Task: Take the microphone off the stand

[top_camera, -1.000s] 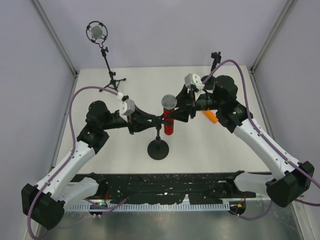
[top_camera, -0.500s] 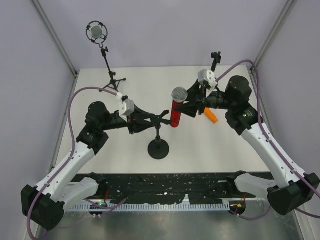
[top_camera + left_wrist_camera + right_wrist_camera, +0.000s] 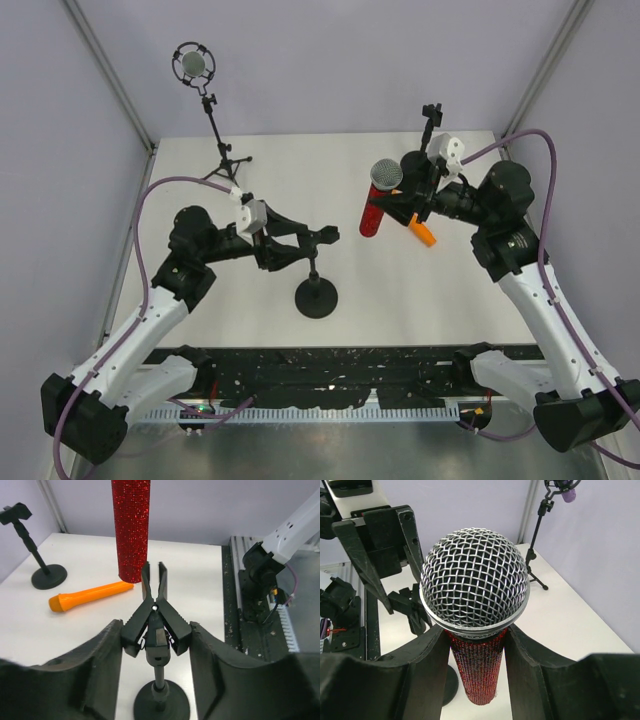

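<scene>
My right gripper should next go down and tilt toward the bare tabletop [image 3: 391,236] beside the orange microphone below. It should lay the red microphone flat there and release it.
The microphone [image 3: 377,198] has a red glitter body and a silver mesh head. My right gripper [image 3: 392,203] is shut on its body and holds it upright in the air, right of and clear of the stand. In the right wrist view the head [image 3: 475,582] sits just above my fingers [image 3: 422,670]. The black stand [image 3: 316,298] has a round base and a spring clip [image 3: 318,238] on top. My left gripper [image 3: 305,242] is opening to let go of the clip's levers [image 3: 156,617], and the clip's jaws hold nothing. The red body [image 3: 131,530] hangs beyond the clip.
An orange microphone [image 3: 423,233] lies on the table under the right arm, and shows in the left wrist view [image 3: 90,595]. A tall tripod stand with a shock-mount microphone [image 3: 193,65] is at the back left. A small black stand [image 3: 431,115] is at the back right. A black rail [image 3: 320,365] runs along the near edge.
My right gripper has pulled the red microphone out of the clip and carried it right and toward the back. My left gripper has stayed at the clip and begun to open.
</scene>
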Controlling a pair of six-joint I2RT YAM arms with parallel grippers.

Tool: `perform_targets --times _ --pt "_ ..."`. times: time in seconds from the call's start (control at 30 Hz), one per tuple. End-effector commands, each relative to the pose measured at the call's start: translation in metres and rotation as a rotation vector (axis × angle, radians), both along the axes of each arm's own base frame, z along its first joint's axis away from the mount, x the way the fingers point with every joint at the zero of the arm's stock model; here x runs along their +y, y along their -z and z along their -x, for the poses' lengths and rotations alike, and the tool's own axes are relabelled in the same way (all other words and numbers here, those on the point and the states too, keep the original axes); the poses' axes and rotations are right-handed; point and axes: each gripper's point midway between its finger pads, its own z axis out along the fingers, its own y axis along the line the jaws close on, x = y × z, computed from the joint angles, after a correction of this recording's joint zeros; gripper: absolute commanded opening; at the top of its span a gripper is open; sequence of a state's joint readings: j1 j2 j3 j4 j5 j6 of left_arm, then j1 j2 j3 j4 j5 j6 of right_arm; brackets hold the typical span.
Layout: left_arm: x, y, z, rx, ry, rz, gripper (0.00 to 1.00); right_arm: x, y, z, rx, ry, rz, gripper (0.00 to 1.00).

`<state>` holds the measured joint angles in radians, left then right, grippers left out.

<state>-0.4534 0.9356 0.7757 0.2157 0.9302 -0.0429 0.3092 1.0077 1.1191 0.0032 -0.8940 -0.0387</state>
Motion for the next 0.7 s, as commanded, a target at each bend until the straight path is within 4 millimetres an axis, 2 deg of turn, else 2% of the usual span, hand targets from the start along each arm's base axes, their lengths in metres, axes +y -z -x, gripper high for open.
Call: perform_targets --times 0.0,0.07,0.2,0.47,0.67 --pt "0.003 -0.012 -0.001 -0.068 -0.016 0.024 0.62 -0.008 -0.02 -0.005 -0.049 0.071 -0.029 0.24" --pt "0.003 -0.012 -0.001 -0.072 -0.019 0.025 0.75 -0.01 -0.022 -0.01 -0.056 0.095 -0.025 0.24" --pt "0.004 -0.014 -0.002 -0.073 -0.027 0.028 0.99 -0.015 -0.015 -0.021 -0.01 0.158 -0.003 0.24" --pt "0.012 -0.023 -0.002 -0.094 -0.057 0.023 1.0 -0.026 -0.006 -0.039 0.035 0.257 0.057 0.24" --pt "0.034 -0.027 -0.015 -0.161 -0.175 -0.051 1.0 -0.033 0.007 -0.044 0.058 0.309 0.114 0.25"
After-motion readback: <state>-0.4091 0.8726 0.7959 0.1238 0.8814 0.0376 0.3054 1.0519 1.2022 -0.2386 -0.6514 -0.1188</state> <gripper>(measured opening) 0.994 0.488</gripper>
